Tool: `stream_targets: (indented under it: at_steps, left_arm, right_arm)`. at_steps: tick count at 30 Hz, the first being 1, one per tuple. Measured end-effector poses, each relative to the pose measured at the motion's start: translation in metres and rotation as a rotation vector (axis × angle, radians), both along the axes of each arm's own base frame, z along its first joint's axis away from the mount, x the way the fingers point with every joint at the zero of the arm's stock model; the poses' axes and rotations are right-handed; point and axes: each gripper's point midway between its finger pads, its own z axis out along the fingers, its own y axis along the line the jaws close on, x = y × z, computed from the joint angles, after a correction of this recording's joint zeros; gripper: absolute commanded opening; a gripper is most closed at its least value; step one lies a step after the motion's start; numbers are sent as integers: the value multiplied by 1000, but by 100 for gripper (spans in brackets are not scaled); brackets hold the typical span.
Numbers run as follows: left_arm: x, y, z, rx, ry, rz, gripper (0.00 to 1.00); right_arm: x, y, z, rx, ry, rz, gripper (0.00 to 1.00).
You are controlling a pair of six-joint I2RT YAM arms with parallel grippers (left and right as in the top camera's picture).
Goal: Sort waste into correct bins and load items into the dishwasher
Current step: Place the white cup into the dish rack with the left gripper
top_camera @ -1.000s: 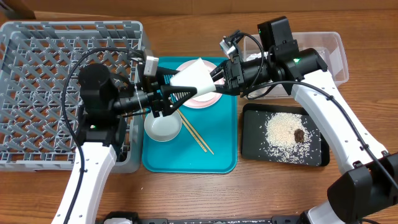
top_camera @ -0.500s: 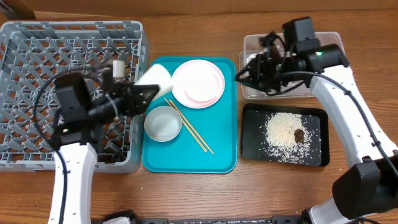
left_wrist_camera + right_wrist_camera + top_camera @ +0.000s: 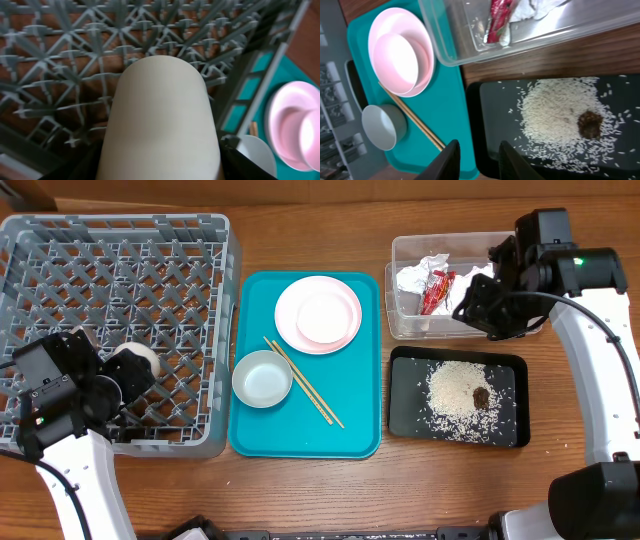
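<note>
My left gripper lowers the small white cup onto the empty lattice near the dish rack's front next, then releases the cup there.
My left gripper (image 3: 118,378) is shut on the small white cup (image 3: 135,363) and holds it just above the lattice at the middle of the grey dish rack (image 3: 130,280). In the left wrist view the cup (image 3: 160,120) fills the middle. My right gripper (image 3: 478,308) is open and empty over the right part of the clear tub (image 3: 405,330), which holds the red wrapper (image 3: 435,288) and white napkins (image 3: 412,277). The black tray (image 3: 405,415) holds rice (image 3: 455,388) and the brown scrap (image 3: 482,397).
The teal tray (image 3: 350,420) carries the pink plate (image 3: 290,315) with the pinkish bowl (image 3: 328,317) on it, the grey bowl (image 3: 262,377) and two chopsticks (image 3: 305,385). The right wrist view shows the wrapper (image 3: 497,20), rice (image 3: 552,115) and bowl (image 3: 395,62).
My left gripper has carried the cup from over the teal tray leftward to the rack's middle. My right arm has moved right, from the plate to over the clear tub.
</note>
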Motion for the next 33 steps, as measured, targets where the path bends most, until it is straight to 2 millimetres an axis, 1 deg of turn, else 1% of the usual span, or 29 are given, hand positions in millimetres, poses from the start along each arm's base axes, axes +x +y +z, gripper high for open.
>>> stream_targets:
  at_steps: [2,6,8,10,11,12,13,14,16,17,18,22,24,27,31,33]
  left_arm:
    - [-3,5,-4,13,28,26,7]
    - [-7,7,-19,-9,89,53,9]
    - [-8,7,-27,-25,118,53,13]
    - [-8,7,-33,-37,140,52,21]
    - [-7,7,-37,-43,152,52,24]
    - [-7,7,-40,-49,163,52,29]
    - [-7,7,-42,-52,167,51,39]
    - [-7,7,-47,-62,184,51,50]
    - [-6,7,-53,-75,201,49,72]
    - [-6,7,-55,-79,208,48,90]
    - [-6,6,-57,-87,212,47,100]
    - [0,8,-59,-94,198,55,100]
    - [3,7,-58,-103,185,49,100]
    - [10,3,-51,-127,155,32,100]
    - [28,-3,-25,-133,80,-13,100]
    - [41,-13,-10,-127,38,-61,100]
  right_arm:
    - [0,-4,-1,-12,-2,-3,28]
    - [1,-5,-1,-23,-4,-2,28]
    - [1,-5,-1,-25,-4,0,28]
    - [1,-6,-1,-26,-4,0,28]
    - [1,-6,-1,-26,-4,0,28]
    - [1,-5,-1,-26,-3,0,28]
    - [1,-6,-1,-26,-4,0,28]
    - [1,-6,-1,-27,-4,0,28]
    - [1,-6,-1,-26,-3,0,28]
    - [1,-6,-1,-26,-4,0,28]
    - [0,-6,-1,-26,-3,-1,28]
    - [-1,-6,-2,-27,5,0,28]
    - [-2,-6,-2,-26,9,0,30]
    - [-3,-6,-2,-27,13,1,32]
    - [-4,-6,-2,-27,14,1,32]
    - [-4,-6,-3,-27,15,0,33]
